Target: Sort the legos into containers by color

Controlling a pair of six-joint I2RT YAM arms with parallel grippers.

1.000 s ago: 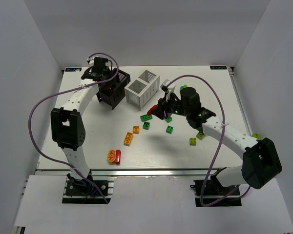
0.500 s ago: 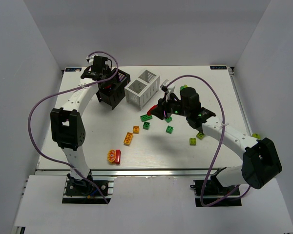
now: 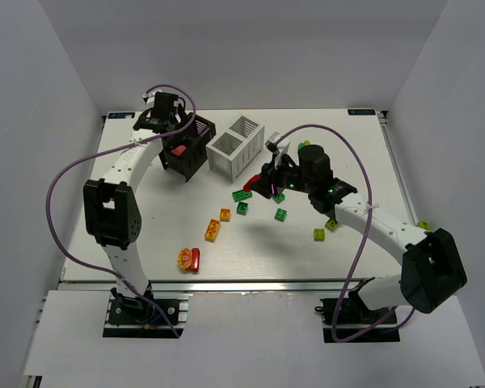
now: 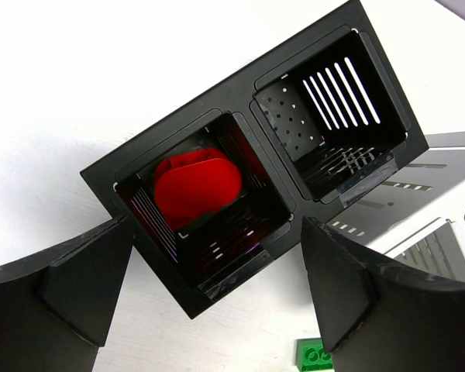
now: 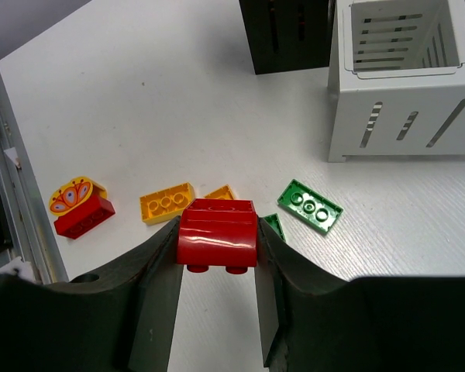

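Next, my right gripper will swing outward to the black container's section holding a red lego (image 3: pixel 179 150), which lies to the gripper's left in the top view, and release the matching piece.
My left gripper (image 4: pixel 217 260) hangs open over the black container (image 4: pixel 248 116), its fingers apart on either side. A red lego (image 4: pixel 198 184) lies in that container's left compartment; the other compartment holds nothing. In the top view the left gripper (image 3: pixel 168 121) is above the black container (image 3: pixel 200 131). My right gripper (image 5: pixel 217 267) is shut on a red curved lego (image 5: pixel 217 232), held above the table just in front of the white container (image 5: pixel 387 116). From above, the right gripper (image 3: pixel 263 184) is below the white container (image 3: pixel 236 145).
Loose legos lie mid-table: a green plate (image 3: pixel 242 194), green bricks (image 3: pixel 242 208) (image 3: pixel 281 214), yellow-green ones (image 3: pixel 318 234) (image 3: pixel 332 225), orange-yellow ones (image 3: pixel 212 230) (image 3: pixel 225 214), and a red and yellow pair (image 3: pixel 188 259). Another yellow-green brick (image 3: pixel 423 225) sits off the right edge.
My left gripper has opened wide over the black container, and the red lego now lies bright inside the compartment. The right arm has stayed still with its red lego.
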